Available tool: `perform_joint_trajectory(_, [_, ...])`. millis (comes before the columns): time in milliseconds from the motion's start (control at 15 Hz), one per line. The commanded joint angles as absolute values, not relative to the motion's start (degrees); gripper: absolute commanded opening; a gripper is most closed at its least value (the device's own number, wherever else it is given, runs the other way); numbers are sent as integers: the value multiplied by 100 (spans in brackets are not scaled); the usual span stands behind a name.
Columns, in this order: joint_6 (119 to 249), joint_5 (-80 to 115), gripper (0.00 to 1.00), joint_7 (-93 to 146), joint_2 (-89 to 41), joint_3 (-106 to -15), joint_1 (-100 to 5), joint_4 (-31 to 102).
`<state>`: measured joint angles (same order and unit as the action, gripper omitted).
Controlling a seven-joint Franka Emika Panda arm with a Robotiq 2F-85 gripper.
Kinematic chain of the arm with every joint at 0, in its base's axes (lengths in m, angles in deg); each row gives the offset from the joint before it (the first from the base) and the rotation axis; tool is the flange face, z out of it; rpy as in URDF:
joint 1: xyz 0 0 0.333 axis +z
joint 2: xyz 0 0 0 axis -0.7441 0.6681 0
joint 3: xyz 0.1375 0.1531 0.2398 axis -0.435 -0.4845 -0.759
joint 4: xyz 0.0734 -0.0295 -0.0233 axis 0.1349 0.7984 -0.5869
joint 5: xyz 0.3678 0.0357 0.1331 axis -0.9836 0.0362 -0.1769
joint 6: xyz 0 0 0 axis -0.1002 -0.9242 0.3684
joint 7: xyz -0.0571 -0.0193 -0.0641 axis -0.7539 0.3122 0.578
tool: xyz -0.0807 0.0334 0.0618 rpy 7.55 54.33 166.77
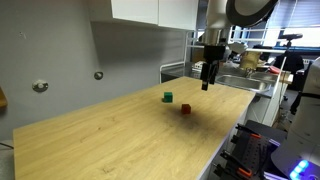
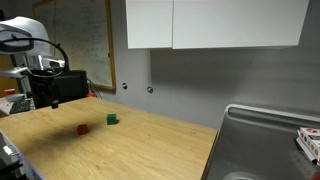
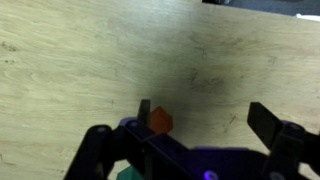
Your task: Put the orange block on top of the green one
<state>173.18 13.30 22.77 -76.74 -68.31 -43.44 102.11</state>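
Next, my gripper moves down and outward, then brings its open fingers around the orange block.
The orange block (image 1: 185,108) lies on the wooden table (image 1: 110,135), with the green one (image 1: 168,97) a short way beside it. Both also show in an exterior view, the orange block (image 2: 82,128) and the green one (image 2: 112,119). My gripper (image 1: 207,83) hangs open well above the table, above and off to the side of the blocks; it also shows in an exterior view (image 2: 50,97). In the wrist view the open gripper (image 3: 205,115) has the orange block (image 3: 160,121) below it, next to one finger, and a sliver of the green one (image 3: 127,174) shows at the bottom edge.
A metal sink (image 2: 265,145) sits at one end of the table. A grey wall with knobs (image 1: 98,75) and white cabinets (image 2: 215,22) stand behind. Lab clutter (image 1: 255,62) lies past the table's far end.
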Motion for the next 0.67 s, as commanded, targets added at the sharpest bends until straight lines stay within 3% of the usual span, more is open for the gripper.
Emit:
perform_joint_trajectory(0, [18216, 1191, 100, 2257, -6613, -6677, -4415, 9924])
perform_joint_trajectory(600, [19423, 979, 100, 2541, -4386, -6533, -4593, 9119])
